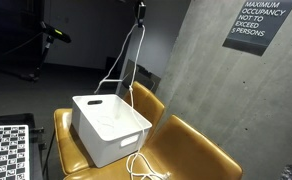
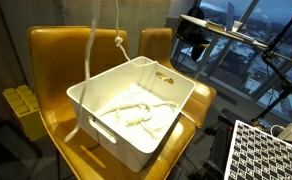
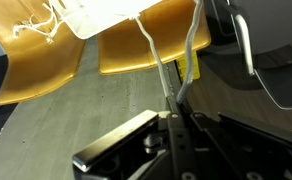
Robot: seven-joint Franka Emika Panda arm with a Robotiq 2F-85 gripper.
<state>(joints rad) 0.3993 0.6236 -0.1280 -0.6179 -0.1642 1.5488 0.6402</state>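
My gripper should next move up to bring the hanging end over the white plastic bin, then come down and let go of the white rope from above, because more rope is already coiled inside the bin.
A white rope [image 1: 126,60] hangs in two strands from my gripper [image 1: 141,14], which is raised high above a white plastic bin [image 1: 111,125]. In the wrist view the gripper [image 3: 173,105] is shut on the rope [image 3: 151,50], and the strands run away toward the bin [image 3: 101,15]. More of the rope [image 2: 131,110] lies coiled inside the bin [image 2: 176,80], and a loose end trails over the seat [image 1: 146,168]. The bin rests on mustard-yellow chairs [image 1: 191,150]. The gripper itself is out of frame in the exterior view that looks down into the bin.
A concrete wall with an occupancy sign [image 1: 258,22] stands behind the chairs. A checkerboard calibration panel [image 1: 6,150] sits beside them, also seen as a checkerboard panel [image 2: 266,150]. A small yellow object [image 2: 24,105] is next to the chair. Dark equipment [image 2: 196,40] stands near the window.
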